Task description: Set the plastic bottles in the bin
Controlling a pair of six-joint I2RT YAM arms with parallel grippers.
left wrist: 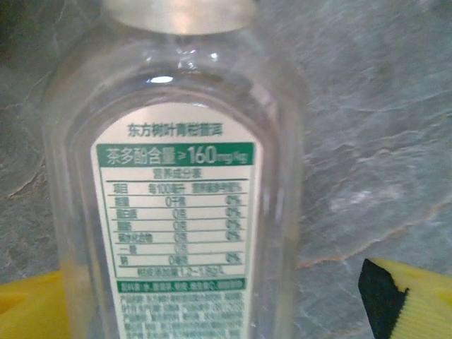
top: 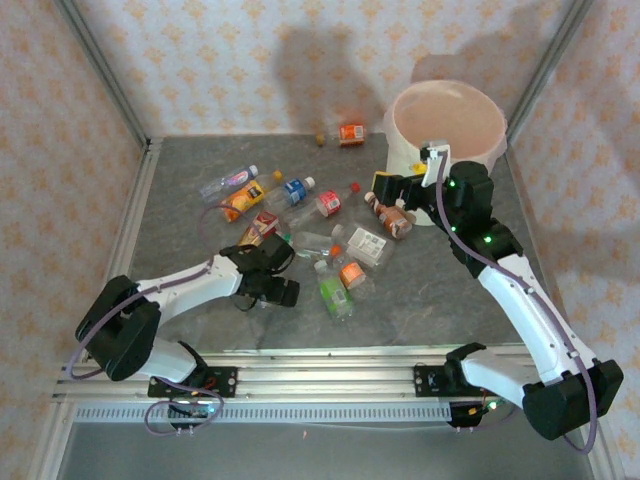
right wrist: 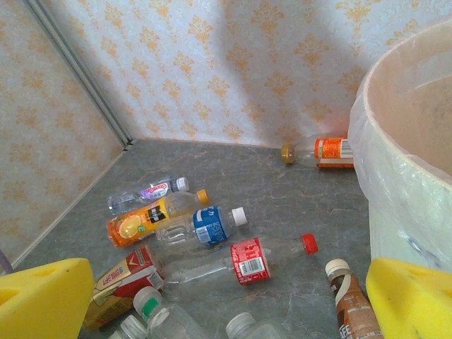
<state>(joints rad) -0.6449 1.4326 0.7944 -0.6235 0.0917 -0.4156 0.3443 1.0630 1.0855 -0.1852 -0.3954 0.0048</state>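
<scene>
The clear bottle's labelled middle (left wrist: 178, 274) is below my left gripper, between its open fingers, so they will go down along its sides and close the gap at one fingertip.
Several plastic bottles lie scattered mid-table. Among them are an orange juice one (top: 240, 200) (right wrist: 138, 224), a blue-labelled one (top: 293, 190) (right wrist: 208, 224), a red-labelled one (top: 328, 203) (right wrist: 247, 260) and a green one (top: 335, 295). The cream bin (top: 408, 160) (right wrist: 402, 183) stands at the back right. My left gripper (top: 272, 282) (left wrist: 219, 304) is open around a clear bottle with a white and green label (left wrist: 176, 212), with a gap at the right finger (left wrist: 413, 304). My right gripper (top: 395, 190) (right wrist: 226, 304) hangs open and holds nothing, beside the bin's left wall and above a brown coffee bottle (top: 396, 220) (right wrist: 351, 304).
An orange-labelled bottle (top: 350, 133) (right wrist: 332, 150) lies by the back wall, left of the bin. A purple-labelled clear bottle (top: 228, 182) (right wrist: 148, 192) lies far left. Patterned walls close the back and sides, and a metal rail (top: 330, 375) runs along the near edge.
</scene>
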